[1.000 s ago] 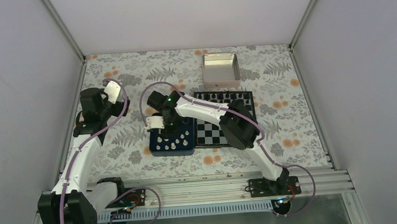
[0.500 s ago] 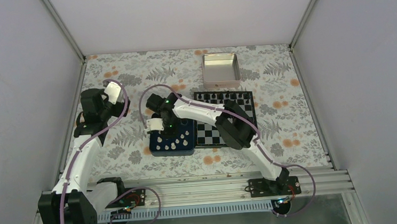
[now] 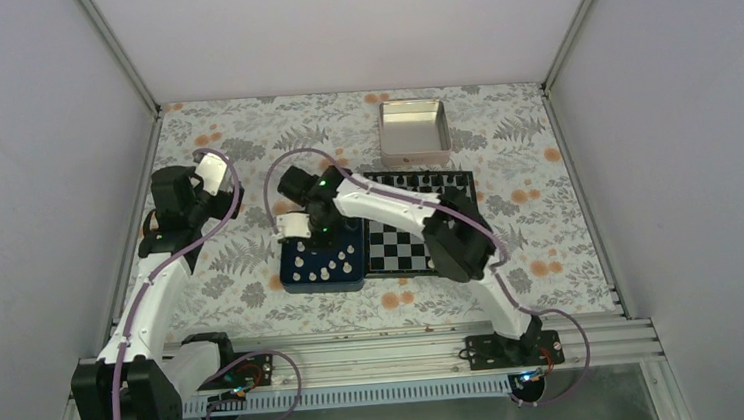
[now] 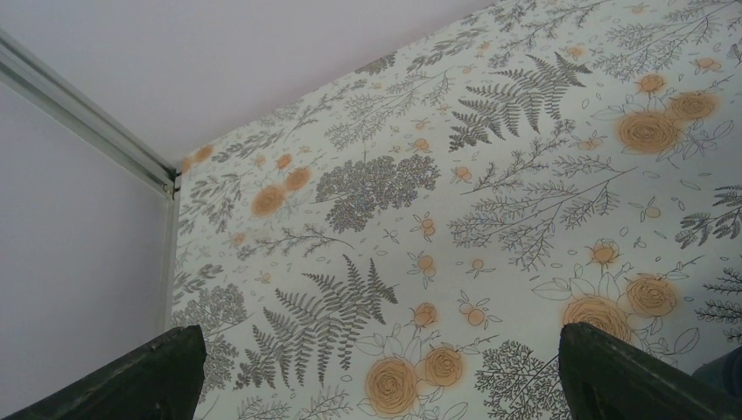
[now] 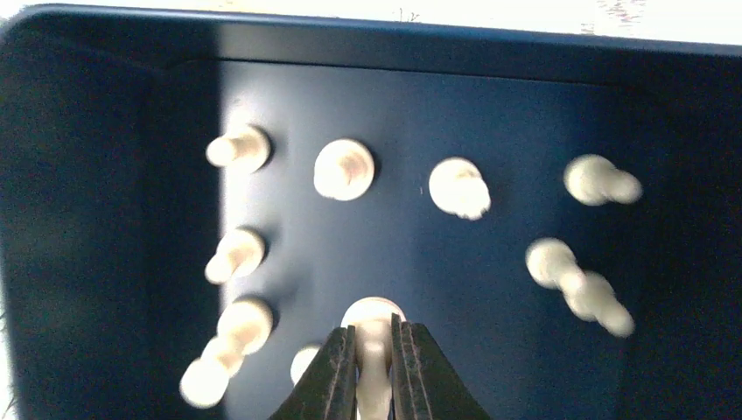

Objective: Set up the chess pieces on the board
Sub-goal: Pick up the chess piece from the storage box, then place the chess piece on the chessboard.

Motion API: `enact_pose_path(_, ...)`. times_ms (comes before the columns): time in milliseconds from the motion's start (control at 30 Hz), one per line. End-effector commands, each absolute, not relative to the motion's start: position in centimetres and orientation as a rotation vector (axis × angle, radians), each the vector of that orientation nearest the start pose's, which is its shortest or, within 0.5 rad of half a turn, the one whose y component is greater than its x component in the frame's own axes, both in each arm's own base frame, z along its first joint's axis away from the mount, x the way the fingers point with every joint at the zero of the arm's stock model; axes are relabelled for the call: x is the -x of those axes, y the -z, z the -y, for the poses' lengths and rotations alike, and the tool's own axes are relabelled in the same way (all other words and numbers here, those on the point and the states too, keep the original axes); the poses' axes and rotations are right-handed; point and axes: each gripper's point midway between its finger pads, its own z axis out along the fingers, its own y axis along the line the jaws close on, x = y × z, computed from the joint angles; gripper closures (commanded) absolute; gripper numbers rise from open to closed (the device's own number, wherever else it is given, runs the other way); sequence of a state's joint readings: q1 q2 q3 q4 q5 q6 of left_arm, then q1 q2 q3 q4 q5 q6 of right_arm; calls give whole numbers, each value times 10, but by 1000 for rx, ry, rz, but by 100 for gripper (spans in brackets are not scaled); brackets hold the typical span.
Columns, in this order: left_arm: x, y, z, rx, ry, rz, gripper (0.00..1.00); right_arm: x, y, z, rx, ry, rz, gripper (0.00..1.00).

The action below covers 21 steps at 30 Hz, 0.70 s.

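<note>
The board's light near-row square nearest the tray is empty, so my right gripper should next move up out of the tray, back, then down, and release the piece there.
Several cream chess pieces (image 5: 344, 169) stand in the dark blue tray (image 5: 499, 96), which lies just left of the board (image 3: 396, 250). My right gripper (image 5: 374, 337) reaches down into the tray and is shut on one cream chess piece (image 5: 374, 313), its round base showing just past the fingertips. In the top view the right gripper (image 3: 318, 236) is over the tray's far half. My left gripper (image 4: 376, 385) hangs open over the flowered cloth at the far left, with nothing between its fingers (image 4: 140, 376).
A silver tin (image 3: 414, 131) sits behind the board. Tiny black pieces (image 3: 426, 179) line the board's far rows. The right arm's elbow (image 3: 456, 238) hangs over the board's right part. White walls close in the table on three sides.
The right gripper's fingers have closed on a cream piece in the tray, and the right arm's elbow has swung slightly right. The left arm has not moved.
</note>
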State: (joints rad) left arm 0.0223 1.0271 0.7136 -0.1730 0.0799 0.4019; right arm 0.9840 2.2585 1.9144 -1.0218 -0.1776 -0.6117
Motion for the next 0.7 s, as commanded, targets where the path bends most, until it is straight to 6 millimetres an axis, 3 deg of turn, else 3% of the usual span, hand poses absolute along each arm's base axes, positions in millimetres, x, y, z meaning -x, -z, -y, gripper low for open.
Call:
enact_pose_path(0, -352, -211, 5, -419, -174, -1995, 0, -257, -123, -397, 2005, -297, -1999, 96)
enact_pose_path(167, -352, -211, 4, -414, -176, -1995, 0, -268, -156, -337, 1874, -272, -2069, 96)
enact_pose_path(333, -352, -213, 4, -410, -178, -1994, 0, -269, -171, -268, 1723, -255, -2141, 96)
enact_pose_path(500, -352, -212, 5, -410, -172, -1997, 0, -255, -147, -220, 1666, -251, -2219, 96)
enact_pose_path(667, -354, -210, 4, -409, -169, -2006, 0, -245, -128, -216, 1681, -273, -2248, 96)
